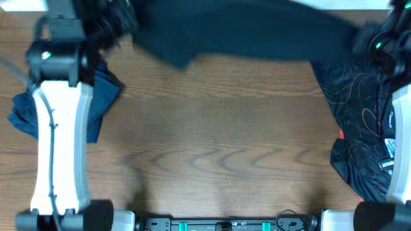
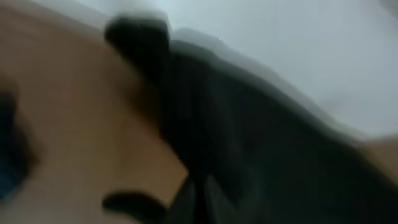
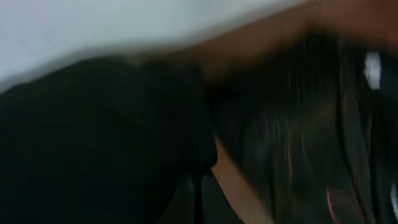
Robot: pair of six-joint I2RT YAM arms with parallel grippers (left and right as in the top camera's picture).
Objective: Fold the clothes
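I will next move my left gripper back and down to lay the shirt out over the bare wooden tabletop, open below it and nearer my base.
A plain black shirt [image 1: 244, 32] is stretched across the far edge of the table, between my two grippers. My left gripper [image 1: 110, 24] is at its left end and my right gripper [image 1: 374, 40] at its right end. Both wrist views are blurred. In the left wrist view the gripper [image 2: 198, 202] is shut, with the black shirt [image 2: 249, 143] running up from its tips. The right wrist view shows the same: the gripper [image 3: 198, 202] is shut on black shirt cloth [image 3: 106, 137]. The collar and logo are not visible.
A dark blue garment [image 1: 101, 96] lies crumpled under the left arm [image 1: 61, 128]. A black garment with orange swirl lines [image 1: 359, 122] lies at the right, beside the right arm [image 1: 401, 115]. Wooden tabletop [image 1: 218, 141] fills the middle.
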